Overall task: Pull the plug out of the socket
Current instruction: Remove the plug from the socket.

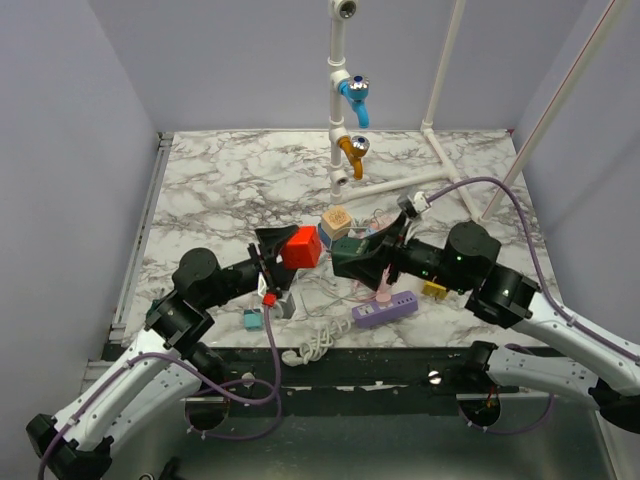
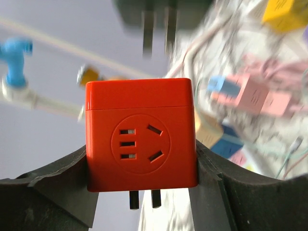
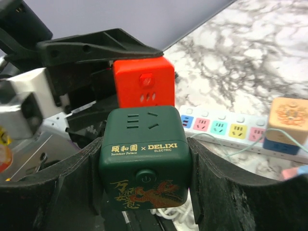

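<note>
The red cube goes down in my left gripper to the tabletop by the teal plug next, below it and leftward in the top view, since the cubes are apart.
My left gripper is shut on a red cube socket and holds it above the table; in the left wrist view the red cube sits between both fingers, its socket face towards the camera. My right gripper is shut on a dark green cube plug adapter, seen close up in the right wrist view between the fingers. The green cube's two bare prongs hang free, a small gap away from the red cube.
A purple power strip, a white strip with coloured sockets, a beige cube on a blue one, a yellow plug, a teal plug and a white cable lie below. White pipes with taps stand behind.
</note>
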